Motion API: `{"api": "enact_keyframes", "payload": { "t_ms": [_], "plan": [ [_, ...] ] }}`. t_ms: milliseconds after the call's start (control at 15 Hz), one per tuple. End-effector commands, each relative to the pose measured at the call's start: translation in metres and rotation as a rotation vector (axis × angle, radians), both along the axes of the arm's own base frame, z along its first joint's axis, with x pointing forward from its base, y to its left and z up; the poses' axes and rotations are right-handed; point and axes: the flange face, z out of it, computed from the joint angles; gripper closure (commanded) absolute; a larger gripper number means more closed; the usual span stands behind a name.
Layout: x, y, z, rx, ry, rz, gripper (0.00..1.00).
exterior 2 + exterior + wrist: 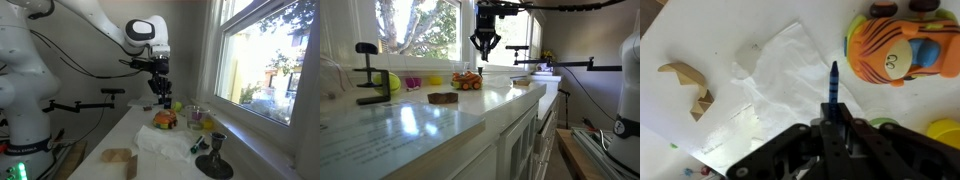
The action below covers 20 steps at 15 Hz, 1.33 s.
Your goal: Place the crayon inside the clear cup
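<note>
The clear cup is outward of my gripper, beside the window, so next my gripper needs to swing the crayon outward, still high, and let go of it over the cup's opening.
My gripper is shut on the crayon, a thin dark blue stick that points out past the fingertips. In both exterior views the gripper hangs well above the white counter, near the orange toy car. The clear cup stands on the counter beside the car, toward the window; it also shows in an exterior view. In the wrist view the cup is not clearly visible.
A flat brown block lies on the counter. A crumpled white sheet lies under the gripper. A black clamp stands at the counter's end, near a yellow ball.
</note>
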Motion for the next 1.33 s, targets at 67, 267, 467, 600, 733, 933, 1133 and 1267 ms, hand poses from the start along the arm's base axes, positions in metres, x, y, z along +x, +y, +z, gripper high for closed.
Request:
{"api": "enact_keyframes", "payload": {
  "t_ms": [67,267,467,600,733,933,1133,1267],
  "plan": [
    [-0.001,-0.001,0.002,-0.026,-0.008,-0.008,0.98],
    [0.007,-0.021,0.012,-0.138,-0.057,-0.025,0.98],
    [0.014,-0.037,0.019,-0.227,-0.089,-0.019,0.98],
    [0.023,-0.042,0.022,-0.269,-0.115,0.010,0.98],
    [0.034,-0.042,0.024,-0.310,-0.148,0.057,0.98],
    [0.055,-0.032,0.022,-0.360,-0.206,0.147,0.98],
    [0.073,-0.023,0.016,-0.388,-0.259,0.218,0.98],
    [0.081,-0.017,0.010,-0.388,-0.286,0.257,0.98]
  ]
}}
